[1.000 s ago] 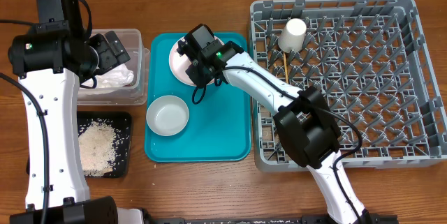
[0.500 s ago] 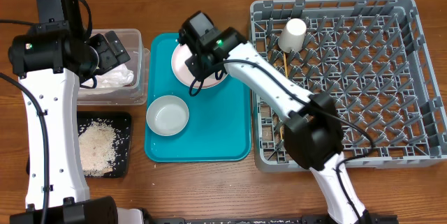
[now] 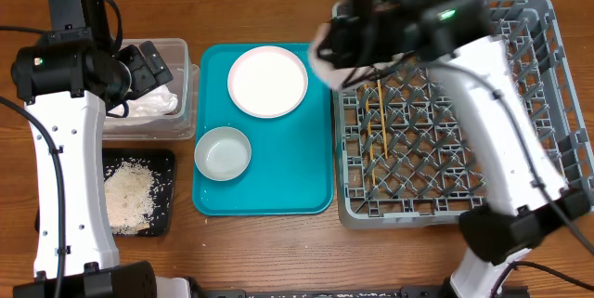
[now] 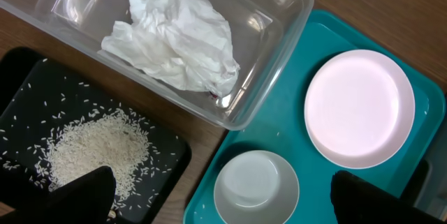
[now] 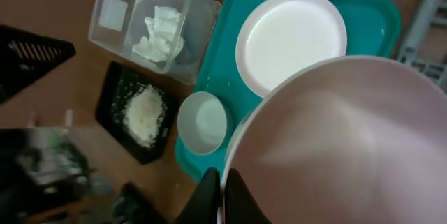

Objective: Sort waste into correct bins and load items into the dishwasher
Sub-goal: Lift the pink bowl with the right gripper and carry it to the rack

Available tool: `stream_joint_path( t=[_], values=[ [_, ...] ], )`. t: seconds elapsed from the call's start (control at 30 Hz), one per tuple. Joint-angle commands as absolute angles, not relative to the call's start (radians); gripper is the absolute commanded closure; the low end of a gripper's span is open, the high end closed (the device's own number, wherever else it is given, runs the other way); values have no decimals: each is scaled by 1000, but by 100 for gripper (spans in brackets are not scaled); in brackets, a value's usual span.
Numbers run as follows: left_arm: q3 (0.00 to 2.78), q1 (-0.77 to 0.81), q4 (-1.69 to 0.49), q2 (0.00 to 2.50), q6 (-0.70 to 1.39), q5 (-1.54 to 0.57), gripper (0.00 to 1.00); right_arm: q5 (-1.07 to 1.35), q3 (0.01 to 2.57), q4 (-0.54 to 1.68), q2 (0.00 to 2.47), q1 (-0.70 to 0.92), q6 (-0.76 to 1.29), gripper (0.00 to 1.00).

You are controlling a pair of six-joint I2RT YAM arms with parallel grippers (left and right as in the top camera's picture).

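The right gripper turns next, lowers the pale pink bowl into the empty rack wires by the chopsticks, below and to its right in the overhead view, and releases it.
My right gripper [image 5: 222, 196] is shut on the rim of a pale pink bowl [image 5: 335, 140], held tilted in the air over the left part of the grey dish rack [image 3: 520, 103]. A pink plate [image 3: 267, 80] and the whitish bowl [image 3: 223, 153] lie on the teal tray [image 3: 269, 191]. The chopsticks [image 3: 376, 122] lie in the rack. The cup is hidden by the right arm. My left gripper [image 4: 223, 199] is open and empty, high above the clear tub. The napkin [image 4: 178, 46] lies in the clear tub [image 4: 279, 56]. Rice [image 4: 94, 147] lies in the black tray.
The tub and the black tray stand left of the teal tray, and the rack stands right of it. A speck of red shows at the napkin's lower edge. The left arm's white link runs down the table's left side [image 3: 60, 177].
My right gripper has lifted a pink bowl off the teal tray and swung it up and right over the rack. The plate stays on the tray. The left arm has not moved.
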State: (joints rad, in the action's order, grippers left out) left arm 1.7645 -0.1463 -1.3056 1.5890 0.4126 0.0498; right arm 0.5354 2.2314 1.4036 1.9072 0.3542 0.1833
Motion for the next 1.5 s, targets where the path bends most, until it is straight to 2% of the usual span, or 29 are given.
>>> stream_joint_path(
  t=[0.0, 0.17, 0.37, 0.53, 0.77, 1.07, 1.33, 1.47],
  values=[
    [1781, -150, -1305, 1589, 407, 55, 0, 798, 2215, 1408, 1919, 239, 171, 96],
    [1781, -150, -1305, 1589, 407, 55, 0, 1008, 2150, 1375, 1920, 101, 156, 96],
    [1781, -150, -1305, 1589, 407, 55, 0, 1093, 1981, 1271, 1921, 25, 157, 96],
    [1781, -150, -1305, 1589, 407, 55, 0, 1246, 1777, 1059, 1921, -1, 184, 96],
    [1781, -150, -1305, 1589, 407, 55, 0, 1250, 1537, 801, 1923, -73, 275, 96],
    [1781, -150, -1305, 1589, 407, 55, 0, 1228, 1399, 725, 1924, -186, 274, 96],
    [1781, -150, -1305, 1589, 407, 55, 0, 1217, 1400, 727, 1924, -295, 274, 78],
    [1781, -150, -1304, 1589, 407, 55, 0, 1130, 1400, 732, 1924, -333, 274, 72]
  ],
)
